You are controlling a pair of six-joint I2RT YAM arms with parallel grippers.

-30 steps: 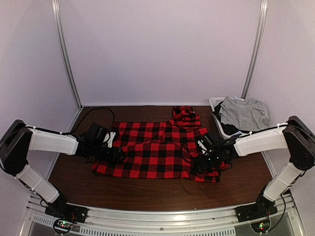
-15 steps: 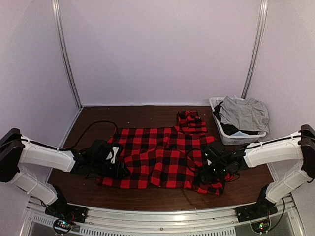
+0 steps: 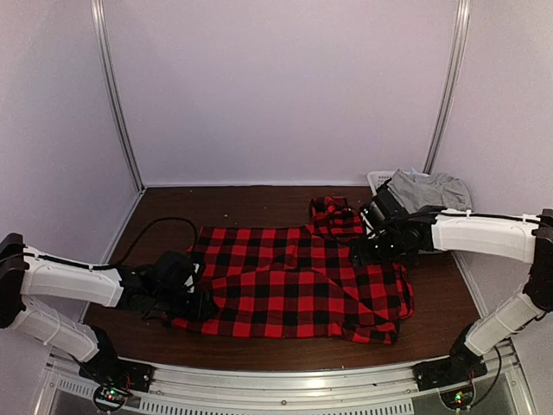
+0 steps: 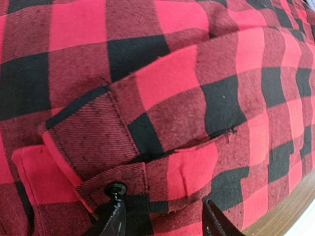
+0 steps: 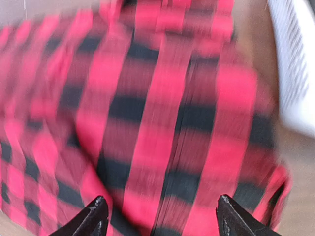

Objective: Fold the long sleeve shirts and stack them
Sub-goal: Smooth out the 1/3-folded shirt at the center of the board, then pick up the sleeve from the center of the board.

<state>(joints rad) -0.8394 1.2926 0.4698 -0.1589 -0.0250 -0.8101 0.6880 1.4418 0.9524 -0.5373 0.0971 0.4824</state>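
The rest is already lying flat. My right gripper will next move outward beside the basket and down to the raised fold of the shirt's bunched end.
The red-and-black check flannel shirt lies spread flat on the brown table, one sleeve bunched at the back right. My left gripper is low at the shirt's left edge. In the left wrist view it is open over a buttoned cuff, with cloth under the fingers. My right gripper hovers over the shirt's far right part, next to the basket. In the blurred right wrist view it is wide open and empty above the shirt.
A white mesh basket stands at the back right with grey clothing heaped in it; its wall shows in the right wrist view. The left arm's black cable loops over the table. White walls enclose the table.
The shirt slid toward the near edge and now lies flatter. My right gripper left the shirt's near right corner and swung back toward the basket. My left gripper moved nearer with the left edge.
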